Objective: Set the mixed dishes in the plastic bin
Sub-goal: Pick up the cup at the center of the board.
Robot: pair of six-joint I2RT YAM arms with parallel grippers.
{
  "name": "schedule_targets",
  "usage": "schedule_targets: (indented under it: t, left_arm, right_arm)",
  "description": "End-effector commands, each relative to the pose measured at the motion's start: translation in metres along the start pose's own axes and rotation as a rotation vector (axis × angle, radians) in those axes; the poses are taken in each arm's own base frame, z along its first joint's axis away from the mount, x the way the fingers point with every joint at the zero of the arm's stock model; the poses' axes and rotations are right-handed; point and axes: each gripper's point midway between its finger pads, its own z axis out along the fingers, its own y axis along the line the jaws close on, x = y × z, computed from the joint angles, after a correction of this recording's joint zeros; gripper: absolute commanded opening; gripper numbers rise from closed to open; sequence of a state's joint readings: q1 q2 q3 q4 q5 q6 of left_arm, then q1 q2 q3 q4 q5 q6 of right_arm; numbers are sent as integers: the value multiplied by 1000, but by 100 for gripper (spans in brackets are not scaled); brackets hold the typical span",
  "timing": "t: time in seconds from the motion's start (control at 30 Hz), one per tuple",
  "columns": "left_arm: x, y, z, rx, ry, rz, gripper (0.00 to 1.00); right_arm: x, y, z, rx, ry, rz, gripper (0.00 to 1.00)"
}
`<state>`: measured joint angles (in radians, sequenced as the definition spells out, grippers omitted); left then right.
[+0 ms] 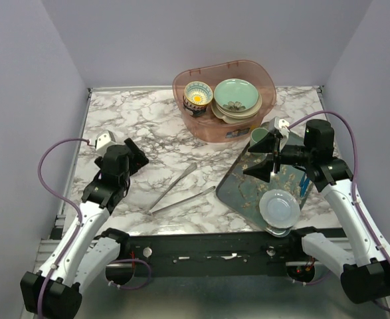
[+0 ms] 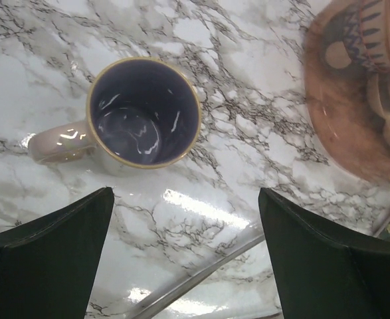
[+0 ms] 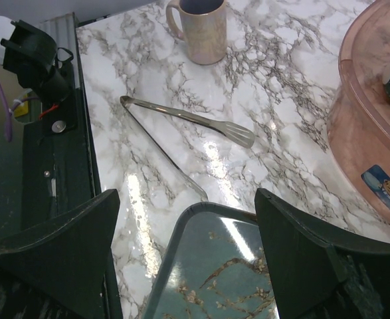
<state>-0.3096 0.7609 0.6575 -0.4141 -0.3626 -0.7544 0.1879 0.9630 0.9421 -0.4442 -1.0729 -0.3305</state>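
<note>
My left gripper should turn next and lower its fingers so they are on both sides of the rim of the lilac mug (image 2: 143, 113), next to the handle.
The pink plastic bin (image 1: 224, 123) stands at the back and holds a navy-and-yellow bowl (image 1: 198, 96) and a mint-green plate (image 1: 236, 95) on top of stacked dishes. A pale lilac mug (image 2: 143, 113) stands upright on the marble, handle to the left. My left gripper (image 2: 185, 193) hovers open just short of it and hides it in the top view. The mug (image 3: 201, 30) also shows far off in the right wrist view. My right gripper (image 3: 187, 194) is open and empty over the corner of the floral tray (image 3: 214, 266). A pale plate (image 1: 279, 207) and a green cup (image 1: 259, 138) sit on that tray (image 1: 248, 193).
Long metal tongs (image 1: 181, 189) lie on the marble between the two arms, also seen as tongs (image 3: 181, 116) beyond the tray corner. The bin wall (image 2: 354, 119) is to the right of the mug. The black mounting rail (image 1: 214, 249) runs along the near edge.
</note>
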Motion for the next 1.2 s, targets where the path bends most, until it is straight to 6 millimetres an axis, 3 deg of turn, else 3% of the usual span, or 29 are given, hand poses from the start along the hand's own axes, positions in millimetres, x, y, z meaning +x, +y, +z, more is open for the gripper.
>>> schedule_targets:
  t: [0.0, 0.07, 0.1, 0.13, 0.2, 0.3, 0.43, 0.53, 0.57, 0.9, 0.93, 0.97, 1.17]
  left_arm:
    - [-32, 13, 10, -133, -79, -11, 99]
    - [-53, 15, 13, -159, -91, 61, 98]
    - [-49, 14, 21, -163, -52, 140, 98]
    - [-61, 8, 21, -160, -59, 184, 98]
    - [-54, 20, 29, -218, 34, 362, 98]
    - [-60, 21, 36, -215, 77, 509, 94]
    - [-63, 27, 43, -175, 109, 585, 88]
    - [-58, 36, 51, -161, 166, 648, 81]
    - [-48, 30, 54, -89, 202, 666, 76]
    - [-28, 56, 86, -5, 344, 616, 59]
    - [-28, 54, 88, 11, 348, 603, 58]
    - [-27, 54, 91, 23, 358, 594, 49]
    - [-8, 55, 105, 62, 459, 549, 37]
  right_arm:
    - [4, 6, 0, -28, 0, 17, 91]
    - [4, 6, 0, -30, -1, 17, 91]
    - [4, 6, 0, -30, -1, 17, 91]
    - [4, 6, -1, -30, -1, 16, 91]
    - [4, 7, -1, -31, -2, 17, 91]
    - [4, 7, 0, -37, -3, 22, 91]
    - [5, 9, 0, -51, -5, 32, 91]
    - [4, 10, 0, -52, -6, 27, 91]
    - [3, 10, 0, -52, -8, 28, 91]
    - [4, 14, 1, -82, -13, 42, 91]
    - [4, 15, 1, -84, -14, 41, 91]
    - [4, 15, 1, -85, -14, 41, 91]
    - [2, 17, 0, -85, -19, 30, 91]
